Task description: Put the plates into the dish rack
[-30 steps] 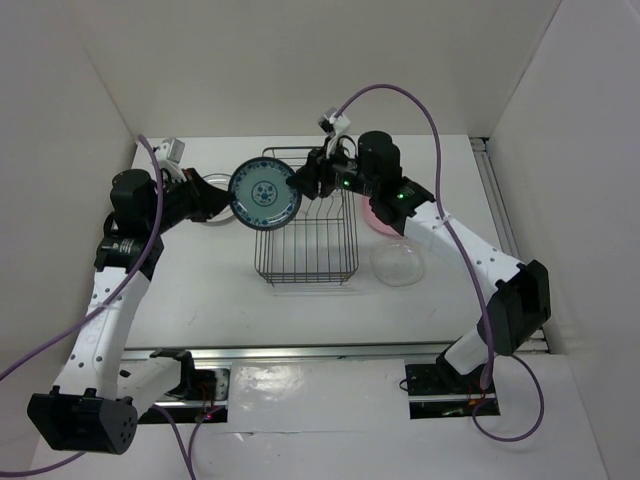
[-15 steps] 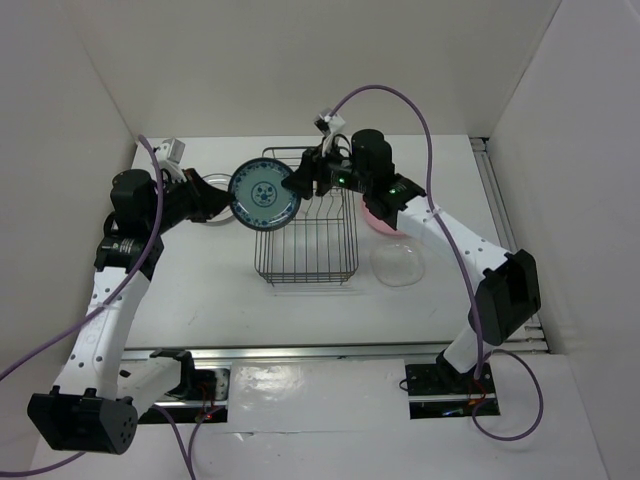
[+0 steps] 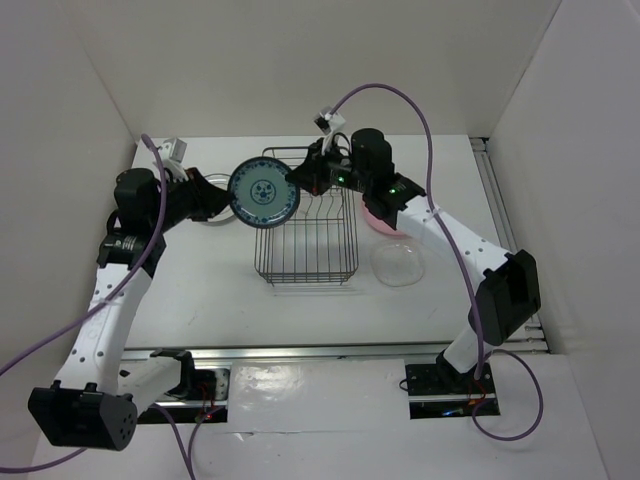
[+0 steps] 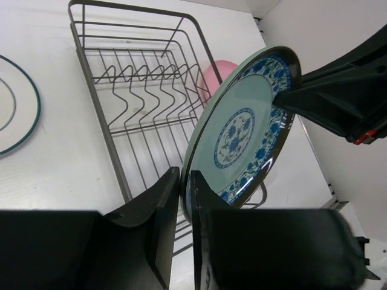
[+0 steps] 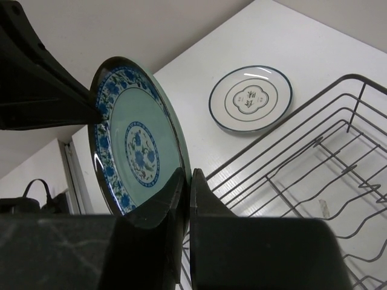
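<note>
My right gripper needs to turn and carry the teal plate [image 3: 263, 195] over the rack's wires beside the pink plate, then lower and release it there, because those wires stand empty.
The dark teal patterned plate [image 3: 263, 195] [image 4: 242, 130] [image 5: 136, 142] is held tilted, its face turned up, above the left rim of the black wire dish rack [image 3: 305, 240] [image 4: 139, 90] [image 5: 314, 163]. My left gripper [image 3: 230, 197] [image 4: 185, 193] is shut on its left rim. My right gripper [image 3: 296, 182] [image 5: 187, 187] is shut on the opposite rim. The white plate with a grey ring [image 4: 12, 109] [image 5: 251, 98] lies flat on the table left of the rack. Right of the rack lie the pink plate [image 3: 380, 220] [image 4: 221, 72] and the clear glass plate [image 3: 398, 263].
White walls close in the table on the left, back and right. The right arm's purple cable [image 3: 400, 95] arcs above the rack. The rack's upright prongs [image 4: 151, 75] run in a row along its floor and hold nothing.
My right gripper has moved a little to the left and closed on the teal plate's right rim. The left gripper still holds the plate in the same place.
</note>
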`<state>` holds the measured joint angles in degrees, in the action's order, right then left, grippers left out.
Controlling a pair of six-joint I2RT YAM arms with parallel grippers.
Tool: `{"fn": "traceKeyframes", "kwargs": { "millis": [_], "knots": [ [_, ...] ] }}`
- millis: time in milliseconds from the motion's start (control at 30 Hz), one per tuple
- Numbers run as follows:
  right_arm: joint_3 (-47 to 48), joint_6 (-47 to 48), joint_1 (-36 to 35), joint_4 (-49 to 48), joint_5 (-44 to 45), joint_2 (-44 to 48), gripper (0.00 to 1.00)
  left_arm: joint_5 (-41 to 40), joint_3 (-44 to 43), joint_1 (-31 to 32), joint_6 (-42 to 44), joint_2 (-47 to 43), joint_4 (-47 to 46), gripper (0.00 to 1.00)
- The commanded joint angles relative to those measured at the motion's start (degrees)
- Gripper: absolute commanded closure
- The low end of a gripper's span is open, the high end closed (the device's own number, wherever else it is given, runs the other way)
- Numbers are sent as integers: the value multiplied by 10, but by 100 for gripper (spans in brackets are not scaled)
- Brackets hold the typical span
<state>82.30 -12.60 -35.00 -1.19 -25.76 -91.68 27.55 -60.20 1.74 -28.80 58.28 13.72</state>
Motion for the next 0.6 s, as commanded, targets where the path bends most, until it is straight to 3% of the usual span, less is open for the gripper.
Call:
{"fn": "traceKeyframes", "kwargs": {
  "millis": [0, 100, 133, 200, 233, 300, 333, 433, 567],
  "knots": [
    [29, 6, -6, -14, 36, 11, 100, -25, -7, 1, -22, 4, -19, 72],
    [29, 11, -12, 17, 137, 11, 100, -69, -7, -4, -36, 4, -1, 26],
    [34, 11, -12, 27, 220, 11, 100, -93, -2, -10, -43, -2, -1, 0],
    [52, 6, -12, 57, 316, 5, 100, -129, 3, -24, -64, -16, 10, 0],
    [58, 0, -12, 67, 413, 5, 100, -177, 10, -30, -73, -26, 24, 0],
    [59, -5, -12, 87, 490, 0, 100, -216, 11, -45, -83, -26, 45, 0],
    [66, -12, -19, 96, 585, 0, 100, -238, 11, -51, -89, -26, 68, 0],
    [100, -28, -19, 152, 750, -31, 100, -271, -17, -56, -95, 14, 117, 0],
    [170, -40, -19, 247, 851, -85, 100, -249, -33, -70, -90, 53, 150, 0]
  ]
}}
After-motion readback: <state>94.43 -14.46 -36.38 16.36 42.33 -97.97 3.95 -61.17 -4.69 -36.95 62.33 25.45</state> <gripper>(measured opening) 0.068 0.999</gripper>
